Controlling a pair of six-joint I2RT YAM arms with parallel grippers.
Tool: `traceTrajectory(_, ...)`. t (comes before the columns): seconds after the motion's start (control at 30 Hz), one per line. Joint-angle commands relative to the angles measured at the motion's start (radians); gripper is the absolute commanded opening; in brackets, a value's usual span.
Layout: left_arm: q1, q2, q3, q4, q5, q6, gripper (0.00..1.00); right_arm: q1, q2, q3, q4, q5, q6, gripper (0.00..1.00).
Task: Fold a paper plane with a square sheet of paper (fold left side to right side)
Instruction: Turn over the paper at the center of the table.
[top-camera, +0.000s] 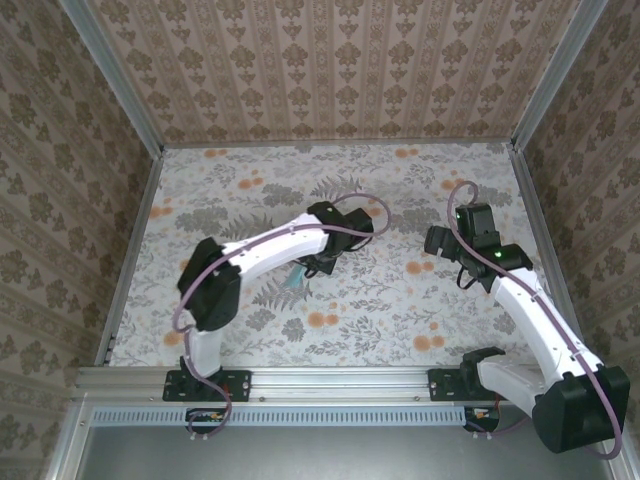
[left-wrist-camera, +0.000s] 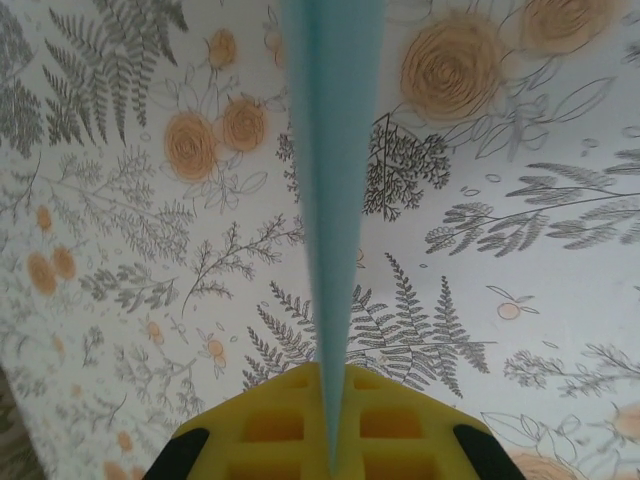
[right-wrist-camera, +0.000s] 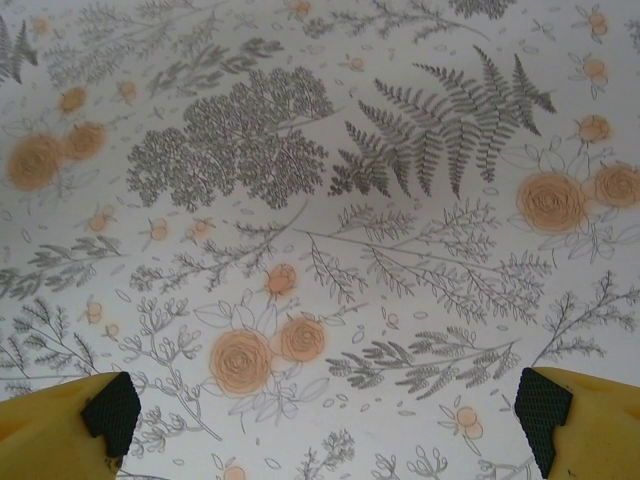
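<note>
My left gripper will next bring the light blue paper down onto the floral tablecloth and then let go of it.
My left gripper (left-wrist-camera: 333, 375) is shut on the light blue sheet of paper (left-wrist-camera: 333, 150), clamped between the yellow fingers (left-wrist-camera: 270, 420). The paper shows edge-on as a narrow folded strip that widens away from the jaws, held above the table. Whether it has the paper plane's dart shape I cannot tell. From above, a small bit of the blue paper (top-camera: 297, 281) peeks out under the left arm, by the left gripper (top-camera: 318, 264). My right gripper (right-wrist-camera: 328, 412) is open, its yellow fingers (right-wrist-camera: 60, 435) wide apart with nothing between them. It hovers over the table at the right (top-camera: 437, 242).
The floral tablecloth (top-camera: 400, 300) covers the whole table, which is walled by patterned panels (top-camera: 330, 70) at the back and both sides. A metal rail (top-camera: 340, 380) runs along the near edge between the arm bases.
</note>
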Motion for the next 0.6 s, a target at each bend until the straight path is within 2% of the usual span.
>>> traceTrajectory(0.0,-0.004,0.101,0.083,-0.172,-0.015,-0.098,0.00,-0.007,-0.031,-0.024,-0.025,0.020,0.022,1.00)
traceTrajectory(0.13,-0.004,0.169,0.138,-0.172,0.030,-0.099,0.00,-0.011,-0.043,-0.042,-0.022,0.010,0.024,1.00)
traceTrajectory(0.57,0.052,0.216,0.124,0.105,0.420,-0.015,0.00,-0.017,-0.041,-0.065,-0.005,-0.040,0.034,1.00)
